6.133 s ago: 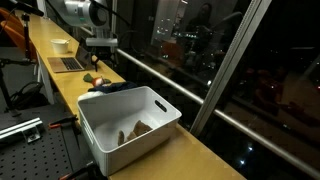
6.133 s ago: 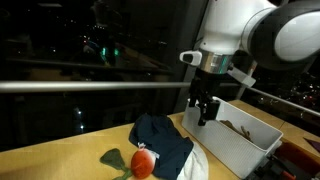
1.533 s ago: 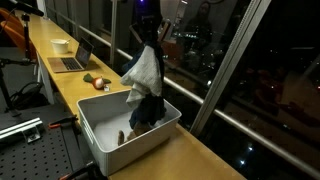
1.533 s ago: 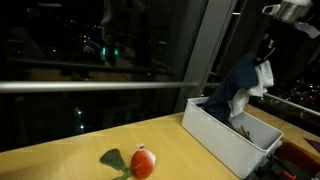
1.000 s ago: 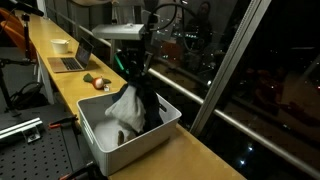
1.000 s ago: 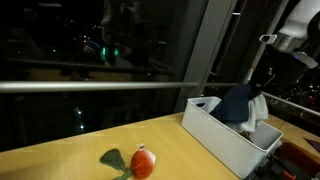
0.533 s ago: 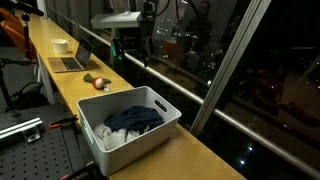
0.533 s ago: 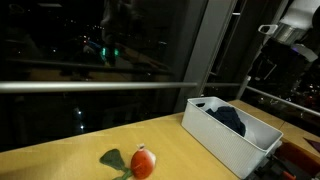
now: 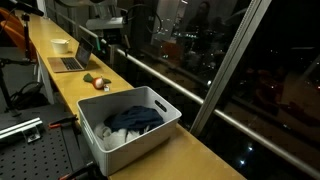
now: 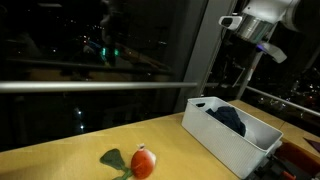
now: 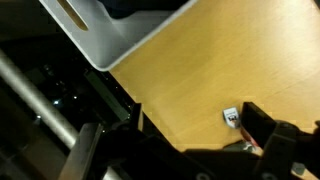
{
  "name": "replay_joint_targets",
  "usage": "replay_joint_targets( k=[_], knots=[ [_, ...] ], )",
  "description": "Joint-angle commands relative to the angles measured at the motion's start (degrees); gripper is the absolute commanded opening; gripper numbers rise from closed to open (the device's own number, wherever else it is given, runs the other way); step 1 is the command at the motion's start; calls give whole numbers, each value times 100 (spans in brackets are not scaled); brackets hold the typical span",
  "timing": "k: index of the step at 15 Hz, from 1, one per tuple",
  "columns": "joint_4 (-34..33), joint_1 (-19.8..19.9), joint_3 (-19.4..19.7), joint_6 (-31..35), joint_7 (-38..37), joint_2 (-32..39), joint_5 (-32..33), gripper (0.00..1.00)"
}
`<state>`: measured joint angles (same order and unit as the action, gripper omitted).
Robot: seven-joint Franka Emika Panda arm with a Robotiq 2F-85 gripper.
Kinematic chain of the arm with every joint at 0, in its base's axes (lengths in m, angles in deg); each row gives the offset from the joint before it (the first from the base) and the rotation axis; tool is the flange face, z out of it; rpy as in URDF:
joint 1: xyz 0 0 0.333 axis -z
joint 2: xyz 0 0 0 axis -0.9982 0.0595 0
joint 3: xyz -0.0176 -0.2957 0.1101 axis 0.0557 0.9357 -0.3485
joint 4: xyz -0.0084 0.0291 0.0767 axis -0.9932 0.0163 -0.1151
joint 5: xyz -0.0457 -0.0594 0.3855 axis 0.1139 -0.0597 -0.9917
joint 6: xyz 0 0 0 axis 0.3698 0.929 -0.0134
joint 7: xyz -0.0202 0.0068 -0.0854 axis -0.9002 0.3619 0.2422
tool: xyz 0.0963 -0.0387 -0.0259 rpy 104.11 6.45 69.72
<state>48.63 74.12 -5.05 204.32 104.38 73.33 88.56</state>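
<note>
My gripper moves away from the bin (image 9: 160, 135) and down around the red tomato-like toy next, since the toy lies on the counter well below my open fingers.
A white plastic bin (image 9: 160, 135) stands on the wooden counter and holds a dark blue cloth (image 9: 135, 120) with a white cloth beside it. The bin (image 10: 225, 140) and the dark cloth (image 10: 229, 118) show in both exterior views. My gripper (image 9: 112, 42) hangs high above the counter, away from the bin and over the stretch between the bin and the laptop. It also shows in an exterior view (image 10: 238, 68), against the dark window. In the wrist view my gripper (image 11: 190, 128) is open and empty, with the bin's corner (image 11: 105, 40) at the top.
A red tomato-like toy with a green leaf (image 9: 98, 84) (image 10: 143, 161) lies on the counter. A laptop (image 9: 68, 63) and a white bowl (image 9: 61, 45) sit further along. A metal rail and window glass (image 9: 190, 95) border the counter. A small white tag (image 11: 231, 117) lies on the wood.
The cloth bundle that hung from my gripper over the bin now lies inside the bin. My gripper has let go, risen and moved away from the bin along the counter.
</note>
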Motion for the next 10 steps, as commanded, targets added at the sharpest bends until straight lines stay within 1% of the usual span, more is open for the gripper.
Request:
replay_joint_targets(
  k=[1, 5, 10],
  knots=[
    [-802, -373, -302, -69, 59, 1151, 340, 100],
    [-1536, -798, -497, -115, 353, 2120, 460, 100],
    [-2457, -1046, -611, -211, 1061, 3059, 352, 100]
  ],
)
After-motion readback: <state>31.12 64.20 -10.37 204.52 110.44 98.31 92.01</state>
